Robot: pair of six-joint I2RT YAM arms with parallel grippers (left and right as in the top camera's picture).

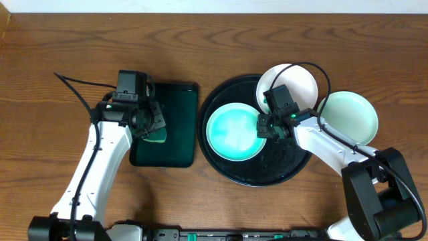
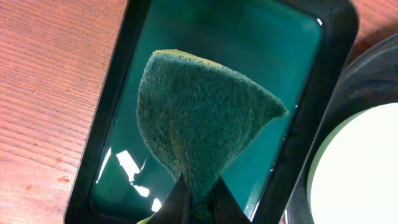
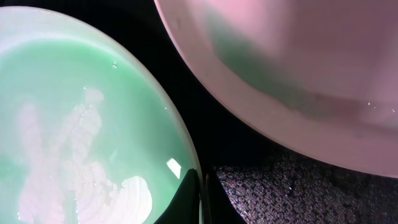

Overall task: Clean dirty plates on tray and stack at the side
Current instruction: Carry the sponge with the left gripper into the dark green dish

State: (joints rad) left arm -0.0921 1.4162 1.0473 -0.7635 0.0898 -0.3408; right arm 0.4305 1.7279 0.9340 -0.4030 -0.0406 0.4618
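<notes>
My left gripper moves down and releases the sponge there next, since the green sponge (image 2: pixel 199 118) already hangs over the rectangular tray's wet bottom below.
A mint green plate (image 1: pixel 234 131) lies on the large round black tray (image 1: pixel 287 167); it fills the left of the right wrist view (image 3: pixel 81 118), wet and glossy. My right gripper (image 1: pixel 266 127) is shut on its right rim (image 3: pixel 200 199). A white plate (image 1: pixel 294 82) sits at the tray's back right edge, with a green smear inside (image 3: pixel 261 74). Another mint green plate (image 1: pixel 349 115) lies on the table to the right of the tray. My left gripper (image 1: pixel 151 127) is shut on a green sponge (image 2: pixel 199 118), held above the rectangular dark green tray (image 1: pixel 175 144).
The rectangular tray (image 2: pixel 261 56) holds shallow water and sits just left of the black tray. The wooden table (image 1: pixel 80 47) extends around both. Cables run from each arm across the table.
</notes>
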